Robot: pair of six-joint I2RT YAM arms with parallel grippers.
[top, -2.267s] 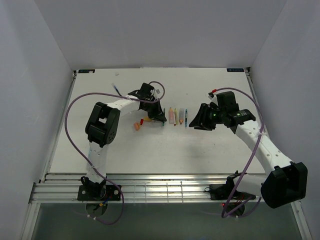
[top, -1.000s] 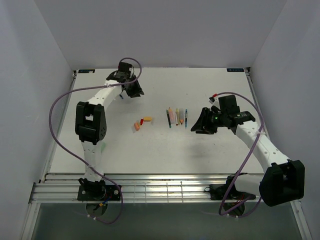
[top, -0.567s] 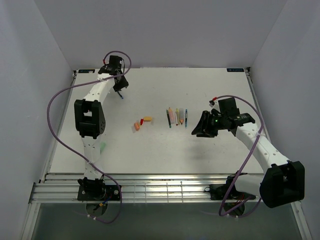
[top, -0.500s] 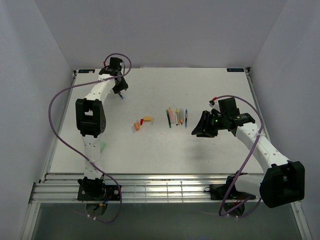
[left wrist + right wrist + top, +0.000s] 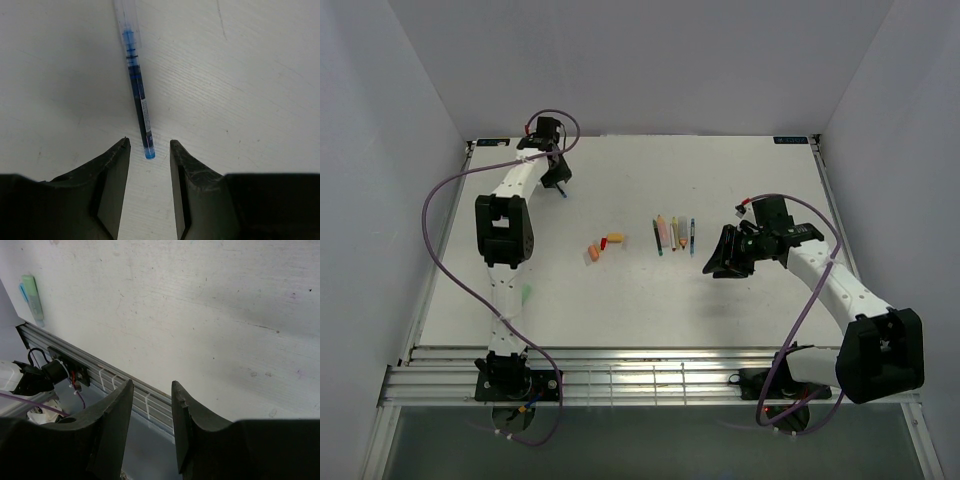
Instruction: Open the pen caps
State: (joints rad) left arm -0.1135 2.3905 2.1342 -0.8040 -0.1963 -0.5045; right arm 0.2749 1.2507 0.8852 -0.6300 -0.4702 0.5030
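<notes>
My left gripper should go down and move toward the clear cap (image 5: pixel 120 17), because the slim blue pen's dark body (image 5: pixel 145 118) is below it and the fingers only straddle the pen's tail.
Several pens (image 5: pixel 674 234) lie side by side mid-table. Three loose pen caps lie left of them: orange (image 5: pixel 592 253), red (image 5: pixel 604 243) and yellow (image 5: pixel 616 238). A slim blue pen (image 5: pixel 139 100), its clear cap (image 5: pixel 120 17) on the far end, lies on the table at the far left (image 5: pixel 561 192). My left gripper (image 5: pixel 148 145) is open, low over the table, and the pen's blue rear end lies between its fingertips untouched; in the top view this gripper (image 5: pixel 558 180) is far back left. My right gripper (image 5: pixel 720 263) is open and empty, right of the pen row (image 5: pixel 150 385).
A green highlighter (image 5: pixel 526 293) lies next to a light blue pen at the near left beside the left arm; it also shows in the right wrist view (image 5: pixel 31 295). The table's slotted metal front rail (image 5: pixel 115 382) runs below the right gripper. White walls enclose the table.
My left gripper has swung from beside the pen row out to the far back left, over the blue pen. My right gripper has drifted slightly nearer.
</notes>
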